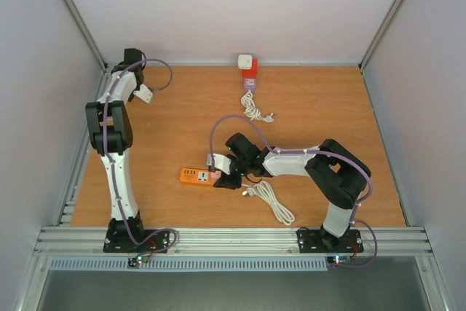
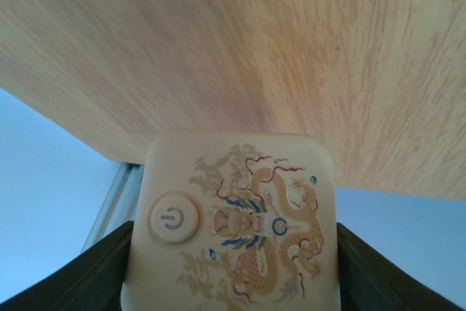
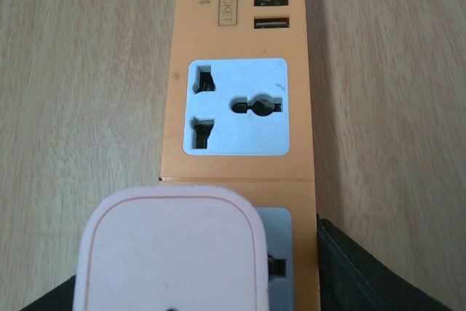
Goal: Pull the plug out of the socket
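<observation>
The cream block's faint shadow is apart from the block, so my left gripper will next move down onto the bare table near the table's far corner and let go of the block.
An orange power strip (image 1: 195, 176) lies on the wooden table, left of centre. In the right wrist view, the strip (image 3: 240, 158) has one free socket and several USB ports. A pale pink plug (image 3: 171, 253) sits over its nearest socket, shifted to the left; I cannot tell whether its pins are in. My right gripper (image 1: 224, 174) straddles the plug. Its right finger (image 3: 364, 267) stands clear of the plug, level with the strip's edge. My left gripper (image 1: 138, 87) is at the far left corner, shut on a cream block with a dragon print and a power button (image 2: 233, 231).
A red socket block with a white plug (image 1: 249, 71) stands at the back edge, with a coiled white cable (image 1: 253, 110) in front of it. Another white cable (image 1: 273, 203) lies near the right arm. Walls enclose the table on three sides.
</observation>
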You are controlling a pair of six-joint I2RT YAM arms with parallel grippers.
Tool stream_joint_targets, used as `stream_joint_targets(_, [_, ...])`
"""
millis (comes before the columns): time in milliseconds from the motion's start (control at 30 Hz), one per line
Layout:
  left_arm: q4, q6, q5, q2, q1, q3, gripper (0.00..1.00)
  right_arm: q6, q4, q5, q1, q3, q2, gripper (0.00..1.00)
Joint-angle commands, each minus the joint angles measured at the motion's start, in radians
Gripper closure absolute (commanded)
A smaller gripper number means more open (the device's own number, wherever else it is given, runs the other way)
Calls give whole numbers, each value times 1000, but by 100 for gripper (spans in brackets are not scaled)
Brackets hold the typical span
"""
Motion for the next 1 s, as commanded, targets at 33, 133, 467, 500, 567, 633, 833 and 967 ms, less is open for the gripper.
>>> stream_joint_targets(33, [30, 100, -91, 48, 7, 56, 56, -7, -45, 102, 7, -11, 62, 87])
stream_joint_targets(133, [26, 107, -105, 65, 8, 56, 55, -8, -45, 103, 7, -11, 63, 87])
stream_joint_targets(467, [11, 95, -111, 86, 9, 53, 34, -6, -50, 104, 7, -9, 64, 85])
stream_joint_targets(500, [13, 94, -111, 85, 8, 52, 30, -6, -50, 105, 7, -9, 64, 84])
stream_joint_targets(567, [18, 90, -110, 78, 9, 44, 26, -7, -50, 108, 7, -8, 65, 83])
stream_joint_targets(633, [16, 84, -99, 65, 9, 36, 23, -6, -50, 110, 7, -8, 64, 83])
stream_joint_targets(833, [-45, 17, -36, 12, 10, 36, 16, -5, -52, 114, 10, -8, 65, 80])
stream_joint_targets(967, [-89, -45, 35, -45, 27, 37, 1, -2, -44, 134, 19, -12, 68, 71])
